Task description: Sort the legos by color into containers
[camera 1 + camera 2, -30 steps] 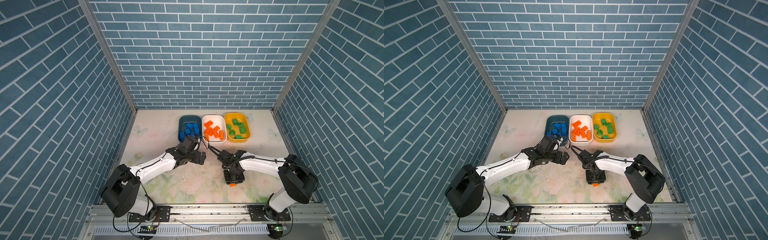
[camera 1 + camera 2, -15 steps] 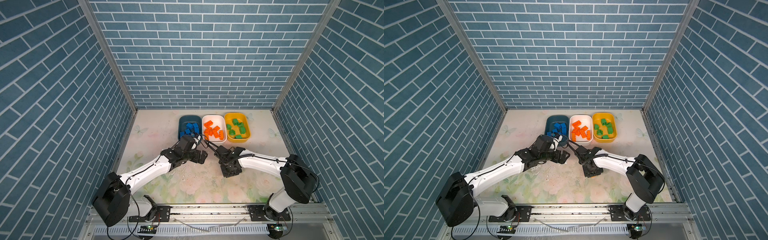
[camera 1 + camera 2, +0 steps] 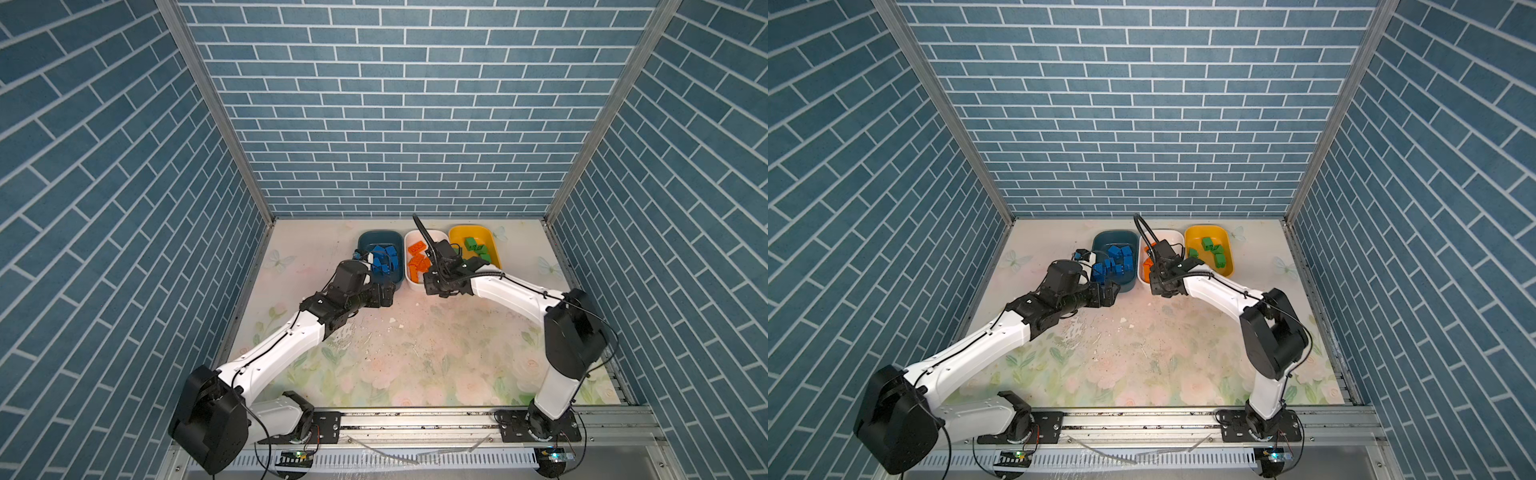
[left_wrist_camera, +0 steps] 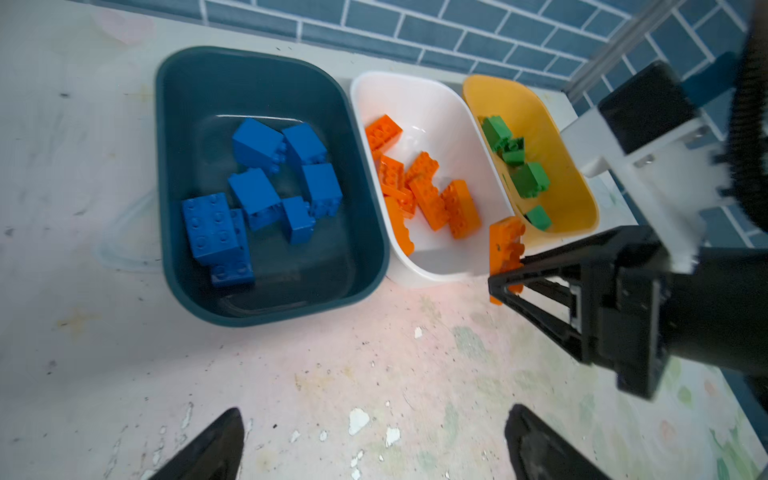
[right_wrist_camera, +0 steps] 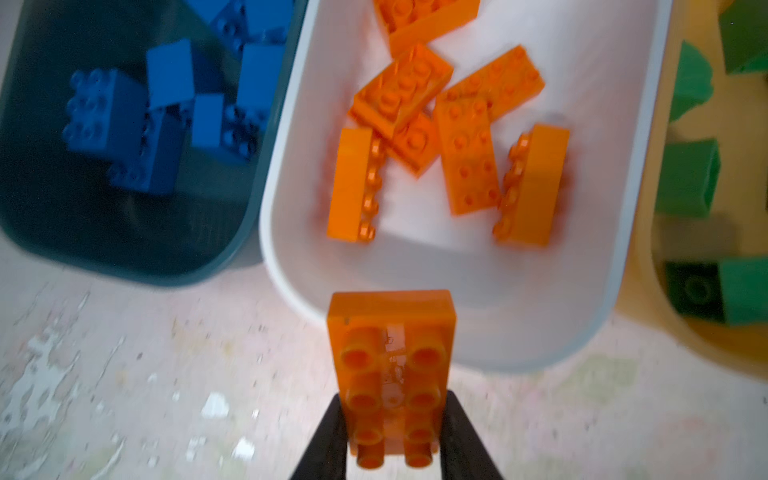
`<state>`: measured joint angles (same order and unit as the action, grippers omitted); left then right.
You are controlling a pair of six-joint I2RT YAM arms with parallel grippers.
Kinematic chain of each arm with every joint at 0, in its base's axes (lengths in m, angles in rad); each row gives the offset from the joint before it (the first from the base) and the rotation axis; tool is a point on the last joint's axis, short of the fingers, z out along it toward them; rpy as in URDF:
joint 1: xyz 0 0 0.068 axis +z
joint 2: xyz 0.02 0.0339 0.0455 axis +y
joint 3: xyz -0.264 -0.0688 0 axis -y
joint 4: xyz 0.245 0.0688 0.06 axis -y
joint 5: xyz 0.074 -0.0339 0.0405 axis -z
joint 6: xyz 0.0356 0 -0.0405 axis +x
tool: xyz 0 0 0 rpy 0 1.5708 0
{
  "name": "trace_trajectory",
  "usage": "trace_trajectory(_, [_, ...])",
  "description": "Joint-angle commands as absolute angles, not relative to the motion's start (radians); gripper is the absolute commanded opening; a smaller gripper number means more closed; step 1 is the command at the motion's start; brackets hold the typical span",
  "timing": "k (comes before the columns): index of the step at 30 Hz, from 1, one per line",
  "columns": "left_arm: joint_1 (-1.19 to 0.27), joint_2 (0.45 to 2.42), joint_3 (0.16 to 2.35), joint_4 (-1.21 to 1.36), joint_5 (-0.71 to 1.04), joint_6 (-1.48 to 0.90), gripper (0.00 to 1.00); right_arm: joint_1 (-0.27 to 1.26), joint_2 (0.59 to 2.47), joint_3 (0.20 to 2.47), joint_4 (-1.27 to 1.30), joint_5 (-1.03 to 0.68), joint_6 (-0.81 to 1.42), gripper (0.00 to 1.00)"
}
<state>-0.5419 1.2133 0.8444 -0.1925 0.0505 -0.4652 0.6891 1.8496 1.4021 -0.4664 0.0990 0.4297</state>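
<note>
I should move my right gripper outward past the tub's near rim, over the pile inside, and release the oblong lego, as the white tub (image 4: 419, 99) already holds orange legos.
Three containers stand in a row at the back: a teal-blue tub (image 4: 174, 249) with several blue legos (image 4: 253, 191), a white tub (image 4: 419, 99) with several orange legos (image 4: 432, 199), and a yellow tub (image 4: 569, 195) with green legos (image 4: 528, 178). My right gripper (image 5: 392, 415) is shut on an oblong orange lego (image 5: 390, 365), held studs toward the camera just above the white tub's near rim (image 5: 478, 357). The left wrist view shows that lego (image 4: 505, 249) too. My left gripper (image 4: 374, 415) hangs open and empty over the table in front of the teal-blue tub.
In a top view both arms meet close together before the tubs, the left gripper (image 3: 384, 295) a short way from the right gripper (image 3: 432, 286). A clear plastic piece (image 4: 120, 245) lies against the teal-blue tub. Brick-patterned walls (image 3: 374, 124) enclose three sides.
My right gripper shut on the orange lego near the table's front, lifted it and carried it back to the white tub's near rim. The left arm drew slightly back, still open.
</note>
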Motion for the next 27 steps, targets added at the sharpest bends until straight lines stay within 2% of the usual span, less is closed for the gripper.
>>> trace_trajectory(1, [-0.517,1.189,0.833,-0.232,-0.001,-0.51,0.99,0.643,1.961,1.554,-0.45,0.051,0.328,0.27])
trace_trajectory(3, [-0.512,1.186,0.835,-0.244,-0.009,-0.513,0.99,0.632,2.033,1.658,-0.492,0.067,0.295,0.28])
trace_trajectory(11, [-0.506,1.182,0.84,-0.251,-0.031,-0.535,0.99,0.598,2.284,2.034,-0.689,0.341,0.272,0.35])
trace_trajectory(16, [-0.498,1.178,0.851,-0.262,-0.041,-0.528,0.99,0.598,2.309,2.132,-0.735,0.368,0.21,0.57])
trace_trajectory(20, [-0.487,1.172,0.857,-0.267,-0.048,-0.52,0.99,0.6,2.211,2.048,-0.681,0.317,0.174,0.69])
trace_trajectory(23, [-0.477,1.168,0.857,-0.264,-0.045,-0.518,0.99,0.6,2.048,1.85,-0.561,0.277,0.169,0.75])
trace_trajectory(25, [-0.469,1.163,0.856,-0.261,-0.04,-0.515,0.99,0.6,1.918,1.669,-0.436,0.254,0.174,0.99])
trace_trajectory(27, [-0.459,1.161,0.855,-0.259,-0.039,-0.511,0.99,0.599,1.794,1.499,-0.315,0.244,0.179,0.99])
